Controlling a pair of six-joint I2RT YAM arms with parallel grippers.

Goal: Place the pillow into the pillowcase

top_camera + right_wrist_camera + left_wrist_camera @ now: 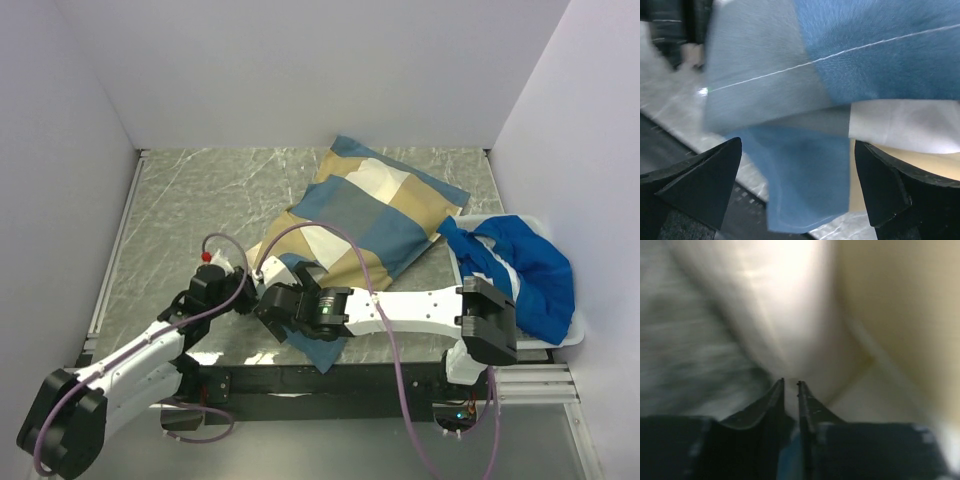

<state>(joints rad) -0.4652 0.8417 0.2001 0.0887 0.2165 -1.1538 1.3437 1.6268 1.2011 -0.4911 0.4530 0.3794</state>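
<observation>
My right gripper eases onto the pillowcase's grey folded edge [792, 119] just past the ends of its fingers next and closes, since its spread fingers already face that cloth.
The pillowcase [370, 215], in tan, slate-blue and white blocks, lies diagonally on the table and looks plump at its far end. The cream pillow does not show on its own. My left gripper [248, 288] is at the case's near left edge. In the blurred left wrist view its jaws [791, 384] are pinched on pale cloth [790, 315] that tents into them. My right gripper [268, 305] is open beside it. In the right wrist view [797, 145] the case's blue corner [800, 190] hangs between the wide-apart fingers, untouched.
A white tray [570, 340] at the right holds a bright royal-blue cloth [530, 265]. The grey marbled table [200, 200] is walled at the left, back and right. A black rail [300, 380] runs along the near edge under the case's corner.
</observation>
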